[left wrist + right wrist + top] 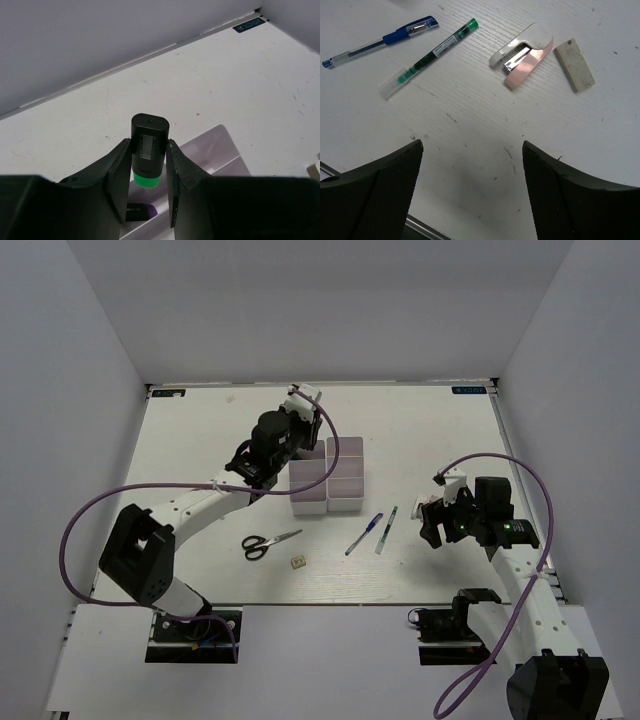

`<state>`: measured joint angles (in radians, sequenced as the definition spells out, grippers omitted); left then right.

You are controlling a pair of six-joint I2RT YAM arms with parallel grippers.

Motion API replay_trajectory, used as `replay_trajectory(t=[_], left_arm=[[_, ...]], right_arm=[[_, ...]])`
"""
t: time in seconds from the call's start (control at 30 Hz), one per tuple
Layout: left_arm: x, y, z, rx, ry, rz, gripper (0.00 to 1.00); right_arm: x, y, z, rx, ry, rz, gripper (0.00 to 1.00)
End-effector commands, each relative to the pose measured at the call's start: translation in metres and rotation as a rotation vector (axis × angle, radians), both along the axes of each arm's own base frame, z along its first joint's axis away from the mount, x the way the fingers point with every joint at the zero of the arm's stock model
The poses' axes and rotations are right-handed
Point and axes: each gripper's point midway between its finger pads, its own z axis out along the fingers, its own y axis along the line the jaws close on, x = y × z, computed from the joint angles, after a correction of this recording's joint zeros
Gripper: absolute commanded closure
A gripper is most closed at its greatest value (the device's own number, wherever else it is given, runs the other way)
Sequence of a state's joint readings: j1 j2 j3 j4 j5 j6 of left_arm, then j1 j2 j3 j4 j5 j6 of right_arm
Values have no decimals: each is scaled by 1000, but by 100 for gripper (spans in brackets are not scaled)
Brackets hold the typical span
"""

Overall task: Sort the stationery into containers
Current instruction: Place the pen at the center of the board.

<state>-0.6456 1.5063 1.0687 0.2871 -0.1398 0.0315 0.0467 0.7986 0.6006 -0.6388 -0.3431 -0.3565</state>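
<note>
I will next bring my left gripper down over the far section of the containers and let go of the black marker there, because the purple marker (142,211) is already inside.
My left gripper (148,145) is shut on a black marker with a green band (148,150), held upright over the white containers (220,145). A purple marker (142,211) lies in the compartment right below it. From above, the left gripper (303,453) hangs over the left column of the containers (346,503). On the table lie black-handled scissors (268,542), a tiny beige block (298,562), a blue pen (385,39) and a slim green-tipped pen (427,55). A white eraser (575,65) lies at the right. My right gripper (472,150) stands open above bare table, near those pens.
A small white and pink stapler (522,52) lies beside the eraser. White walls close in the table at the back and sides. A purple cable loops from each arm, the left one (75,540) out past the table's left edge.
</note>
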Motion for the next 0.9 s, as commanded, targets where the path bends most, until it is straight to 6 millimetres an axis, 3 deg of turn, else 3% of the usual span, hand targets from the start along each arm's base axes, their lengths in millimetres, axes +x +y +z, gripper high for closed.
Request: replay_trajectory(t=[0.0, 0.17, 0.43, 0.53, 0.67, 0.7, 0.87], left_arm=[[8, 1, 4, -7, -31, 32, 100], [3, 2, -17, -24, 1, 34, 100], [3, 6, -32, -7, 21, 50, 100], [7, 11, -39, -4, 15, 83, 100], [11, 12, -50, -22, 50, 121, 74], [12, 14, -49, -25, 49, 132, 62], [8, 14, -45, -33, 59, 125, 49]], right_arm=[[5, 1, 9, 3, -26, 11, 18], [6, 1, 9, 1, -29, 9, 18], [6, 0, 8, -1, -25, 8, 18], [6, 0, 9, 0, -27, 9, 12], [6, 1, 9, 3, -25, 13, 10], [5, 2, 8, 3, -22, 15, 10], [5, 1, 8, 4, -20, 12, 10]])
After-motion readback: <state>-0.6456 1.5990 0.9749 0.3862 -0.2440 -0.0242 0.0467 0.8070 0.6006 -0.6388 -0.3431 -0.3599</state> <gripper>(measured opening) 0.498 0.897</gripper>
